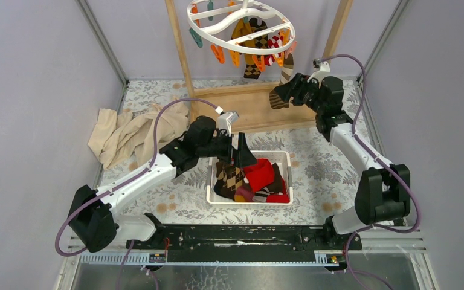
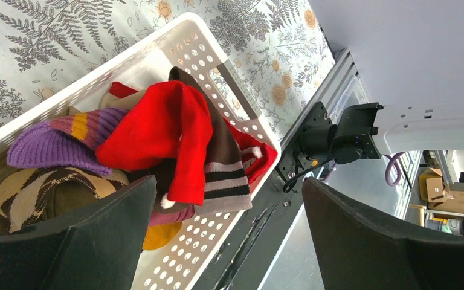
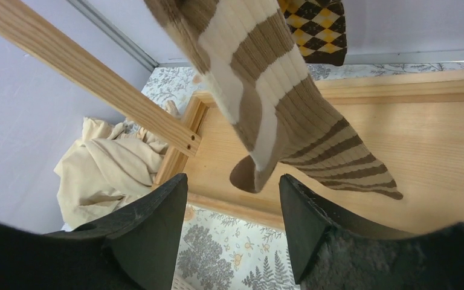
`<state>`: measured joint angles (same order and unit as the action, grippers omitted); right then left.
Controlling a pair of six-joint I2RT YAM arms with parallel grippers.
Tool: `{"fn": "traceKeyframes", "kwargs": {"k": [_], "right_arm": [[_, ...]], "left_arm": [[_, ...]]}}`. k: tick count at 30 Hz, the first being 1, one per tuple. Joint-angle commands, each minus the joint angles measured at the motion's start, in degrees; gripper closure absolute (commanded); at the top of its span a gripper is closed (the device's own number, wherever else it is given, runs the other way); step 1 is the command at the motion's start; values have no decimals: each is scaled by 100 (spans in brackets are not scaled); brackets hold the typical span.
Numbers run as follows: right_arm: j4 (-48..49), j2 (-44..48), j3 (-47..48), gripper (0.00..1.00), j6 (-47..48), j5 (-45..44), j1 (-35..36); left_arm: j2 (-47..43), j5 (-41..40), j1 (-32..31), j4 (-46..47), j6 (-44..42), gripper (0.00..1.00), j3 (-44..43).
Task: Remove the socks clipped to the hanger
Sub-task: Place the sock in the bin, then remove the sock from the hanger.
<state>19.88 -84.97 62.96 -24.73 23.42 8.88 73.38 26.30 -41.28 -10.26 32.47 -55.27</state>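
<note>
I will move my right gripper in onto the heel fold [image 3: 258, 168] of the brown-and-cream striped sock next and close it there, because that fold hangs between the spread fingers.
The white round hanger [image 1: 216, 43] hangs at the top centre with orange and teal clips, and socks [image 1: 252, 67] in argyle, red-white stripe and brown still hang from it. A brown-and-cream striped sock [image 3: 266, 90] dangles from it on the right. Its toe hangs level with the tips of my right gripper [image 3: 232, 178] [image 1: 280, 95], which is open and not closed on it. My left gripper [image 2: 228, 184] [image 1: 241, 152] stands wide open and empty over the white basket [image 1: 211, 181] [image 2: 214, 51]. The basket holds loose socks, among them a red sock [image 2: 169, 127] and a purple one [image 2: 42, 148].
A wooden rack frame [image 1: 254, 107] [image 3: 90, 78] with two posts and a flat base stands under the hanger. A crumpled beige cloth [image 1: 127, 134] [image 3: 96, 175] lies left of it on the floral table cover. A black rail [image 1: 241, 238] runs along the near edge.
</note>
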Motion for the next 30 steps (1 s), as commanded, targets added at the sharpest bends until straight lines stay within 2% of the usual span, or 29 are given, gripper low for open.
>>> {"fn": "traceKeyframes", "kwargs": {"k": [1, 4, 6, 11, 17, 23, 30], "right_arm": [[7, -256, 474, 35, 118, -774, 194], [-11, -441, 655, 36, 26, -1074, 214], [-21, -532, 777, 41, -21, -1245, 219], [132, -725, 1045, 63, -35, -1373, 215], [393, -932, 1270, 74, -66, -1099, 219], [339, -830, 1233, 100, -42, -1188, 195], [152, -420, 1055, 100, -67, -1326, -111]], "left_arm": [[-148, -97, -24, -55, -131, 1, -167], [-187, -112, -19, -117, -174, 1, -188], [-208, -124, -19, -141, -186, 1, -187], [-249, -117, -16, -145, -188, 1, -186], [-317, -153, -18, -196, -235, 1, -190], [-356, -143, -20, -211, -232, 1, -182], [-360, -95, -21, -199, -215, 1, -195]]}}
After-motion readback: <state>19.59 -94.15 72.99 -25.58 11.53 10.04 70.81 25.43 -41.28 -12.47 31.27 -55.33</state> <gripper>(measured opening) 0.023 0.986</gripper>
